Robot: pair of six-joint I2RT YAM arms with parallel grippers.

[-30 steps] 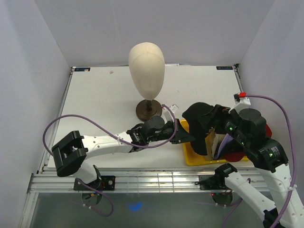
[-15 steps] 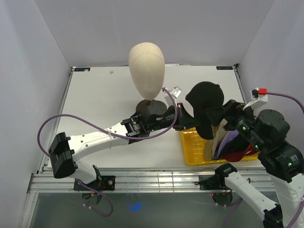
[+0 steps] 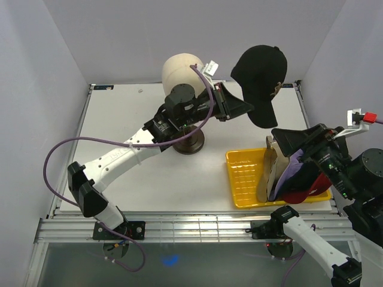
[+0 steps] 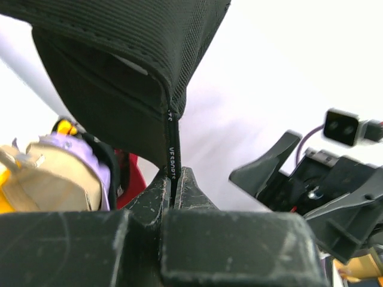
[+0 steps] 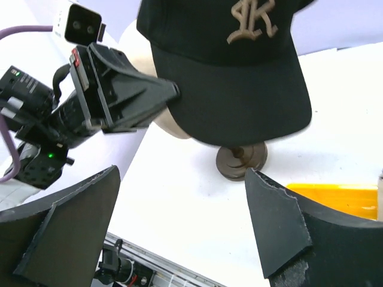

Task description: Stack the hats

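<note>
The left gripper swings the black cap to the gripper's left in the top view next, over the bare mannequin head (image 3: 181, 70) standing there, then lowers and releases it.
My left gripper (image 3: 240, 108) is shut on the edge of the black cap with the gold R (image 3: 261, 81) and holds it high in the air, just right of the mannequin head (image 3: 178, 72). In the left wrist view the fingertips (image 4: 173, 177) pinch the cap's rim (image 4: 119, 60). My right gripper (image 5: 181, 173) is wide open and empty, facing that cap (image 5: 239, 72) from the right; in the top view it (image 3: 286, 142) hovers over the tray. The tan cap (image 3: 268, 170), lavender cap (image 3: 294, 170) and red cap (image 3: 306, 194) stand in the yellow tray (image 3: 242, 179).
The mannequin's dark stand (image 3: 187, 141) sits at mid table, also seen in the right wrist view (image 5: 241, 160). White walls close in the table on three sides. A metal rail (image 3: 191, 227) runs along the near edge.
My left arm has lifted the black cap up and back from the tray to beside the mannequin head. My right gripper has drawn back to the right, away from the cap.
</note>
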